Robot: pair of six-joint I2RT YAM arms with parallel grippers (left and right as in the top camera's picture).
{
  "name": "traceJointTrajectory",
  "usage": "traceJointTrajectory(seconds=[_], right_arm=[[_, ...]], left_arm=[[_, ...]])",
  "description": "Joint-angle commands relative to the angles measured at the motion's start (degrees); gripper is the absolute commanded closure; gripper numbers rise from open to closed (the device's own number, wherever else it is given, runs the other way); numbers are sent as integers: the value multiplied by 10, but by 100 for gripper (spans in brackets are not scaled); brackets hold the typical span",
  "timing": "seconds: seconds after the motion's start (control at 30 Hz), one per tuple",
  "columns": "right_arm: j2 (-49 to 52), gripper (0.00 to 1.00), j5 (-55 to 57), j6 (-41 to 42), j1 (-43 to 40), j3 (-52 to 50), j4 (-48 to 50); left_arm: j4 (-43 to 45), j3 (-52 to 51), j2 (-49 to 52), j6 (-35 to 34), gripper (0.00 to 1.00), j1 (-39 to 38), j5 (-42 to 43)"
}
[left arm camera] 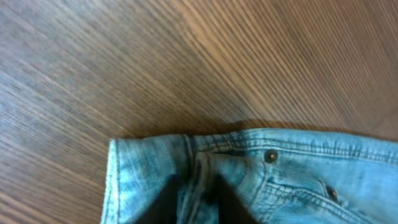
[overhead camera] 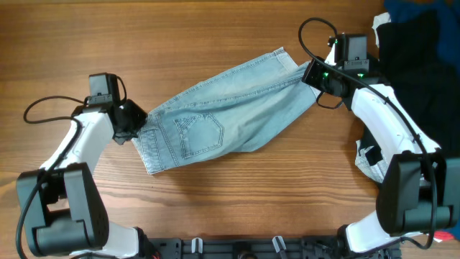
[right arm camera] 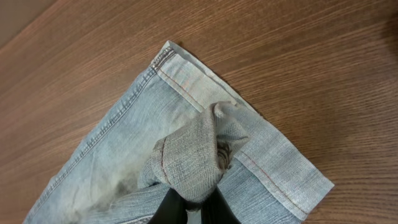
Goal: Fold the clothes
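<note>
Next, my right gripper carries the pinched fold outward toward the far hem corner [overhead camera: 279, 53] [right arm camera: 170, 52] and releases it there, since the lower leg still lies uncovered beyond the fold.
The pale light-blue jeans [overhead camera: 223, 119] lie folded lengthwise across the middle of the table, waistband at the left, leg hems at the upper right, a stitched back pocket facing up. My left gripper [overhead camera: 135, 128] is shut on the waistband edge; in the left wrist view its dark fingers [left arm camera: 198, 208] pinch the denim [left arm camera: 292, 174] near a rivet. My right gripper [overhead camera: 314, 74] is shut on a bunched fold of the leg near the hem; the right wrist view shows the fingers [right arm camera: 193, 208] clamping the raised cloth [right arm camera: 193, 155].
A black garment [overhead camera: 420, 54] and a dark blue cloth [overhead camera: 402, 8] lie at the table's far right corner. A white patterned item [overhead camera: 368, 162] sits under the right arm. Bare wood table [overhead camera: 108, 36] surrounds the jeans.
</note>
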Motion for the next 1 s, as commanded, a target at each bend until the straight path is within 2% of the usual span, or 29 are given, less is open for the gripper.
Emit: traceJointTrajectory(seconds=[0.0, 0.23, 0.3, 0.37, 0.6, 0.73, 0.97], right_arm=[[6, 95, 14, 5, -5, 17, 0], [6, 95, 15, 4, -5, 17, 3], [6, 95, 17, 4, -5, 17, 5], [6, 95, 19, 4, -5, 17, 8], [6, 95, 19, 4, -5, 17, 18], [6, 95, 19, 4, -5, 17, 20], [6, 95, 18, 4, -5, 17, 30]], left_arm=[[5, 0, 3, 6, 96, 3, 16], [-48, 0, 0, 4, 96, 5, 16], [-78, 0, -10, -27, 96, 8, 14], [-97, 0, -35, -47, 96, 14, 14], [-103, 0, -144, -47, 96, 16, 5], [-152, 0, -167, -54, 96, 16, 4], [-199, -35, -165, -116, 96, 16, -57]])
